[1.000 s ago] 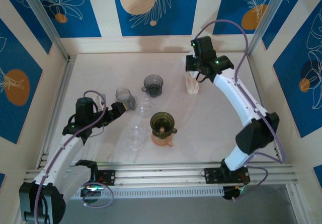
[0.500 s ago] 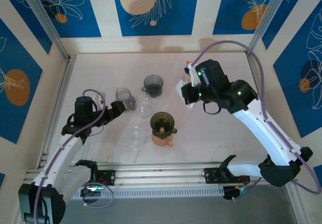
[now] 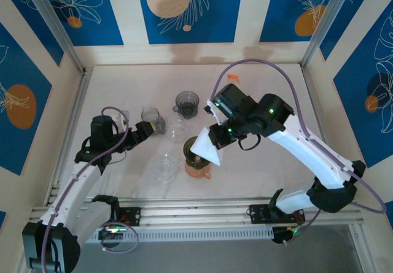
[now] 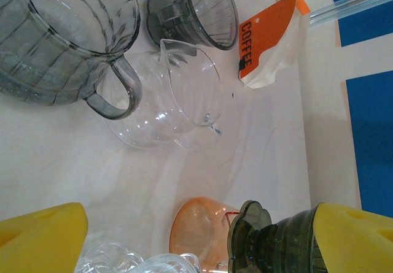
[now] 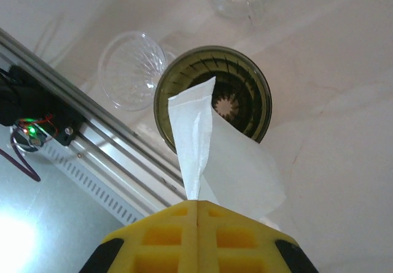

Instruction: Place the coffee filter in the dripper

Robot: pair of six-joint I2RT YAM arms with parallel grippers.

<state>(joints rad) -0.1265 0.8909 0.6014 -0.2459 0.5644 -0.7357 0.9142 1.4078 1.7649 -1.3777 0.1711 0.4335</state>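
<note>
The robot's right gripper will move across and down over the green dripper's opening (image 3: 192, 153) (image 5: 226, 101) to release the filter's top edge, since only the filter's loose end overlaps the dripper's rim.
The coffee filter (image 5: 209, 144), a white paper cone, hangs pinched at one edge in my shut right gripper (image 5: 198, 202). Its free tip reaches over the rim of the dripper (image 5: 245, 95), a dark green ribbed funnel seen from straight above. From overhead, the filter (image 3: 206, 148) covers the right side of the dripper (image 3: 191, 145), which sits on an orange glass server (image 3: 198, 170), with the right gripper (image 3: 216, 137) just above them. My left gripper (image 3: 147, 130) stands open and holds nothing, to the left of the dripper (image 4: 276, 245), its yellow fingers (image 4: 43, 239) wide apart.
A grey dripper (image 3: 186, 103), a grey pitcher (image 3: 151, 116) and a clear glass server (image 3: 177, 127) stand behind the green dripper. A clear ribbed dripper (image 3: 164, 165) lies to its left. A filter pack with an orange COFFEE label (image 4: 270, 40) stands at the back.
My right arm has swung from the filter pack at the back down to the front left, carrying the filter over the green dripper. The left arm has stayed put.
</note>
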